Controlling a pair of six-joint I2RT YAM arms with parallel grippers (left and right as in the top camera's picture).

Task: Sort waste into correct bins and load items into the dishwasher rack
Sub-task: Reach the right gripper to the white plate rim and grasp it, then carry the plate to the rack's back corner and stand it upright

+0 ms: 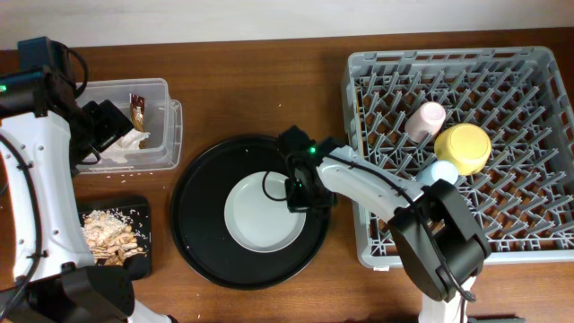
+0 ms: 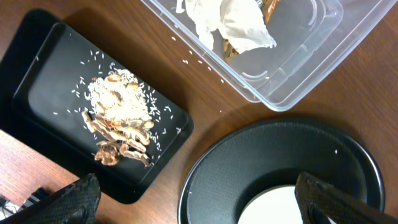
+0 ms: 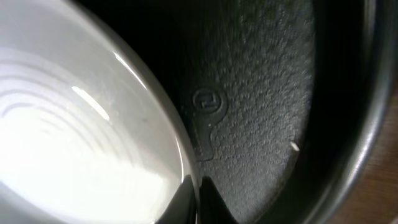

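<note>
The rack's empty far corner (image 1: pixel 378 91) by the pink cup (image 1: pixel 427 118) lies outward, so my right gripper should next lift the plate outward, tilt it upright in that corner and let it go.
The pale grey plate (image 1: pixel 260 215) lies in the large round black tray (image 1: pixel 202 224). My right gripper (image 1: pixel 300 190) is shut on the plate's right rim; in the right wrist view its fingertips (image 3: pixel 198 199) pinch the rim of the plate (image 3: pixel 74 124). My left gripper (image 1: pixel 112 126) is open and empty, beside the clear tub (image 1: pixel 170 135), which holds white tissue (image 1: pixel 126 144) and a brown-gold wrapper (image 1: pixel 137 109). The flat black tray (image 1: pixel 139 211) holds the food scraps (image 1: pixel 108 238). The pink cup (image 1: pixel 427 118), yellow bowl (image 1: pixel 464 148) and light-blue cup (image 1: pixel 439 172) sit in the grey rack (image 1: pixel 448 58).
The left wrist view shows the tub (image 2: pixel 292 81) with tissue (image 2: pixel 236 25), the flat tray (image 2: pixel 37 68) with scraps (image 2: pixel 118 118) and loose rice grains, and the round tray (image 2: pixel 261 155) with the plate's edge (image 2: pixel 273 208). Bare wood lies between them.
</note>
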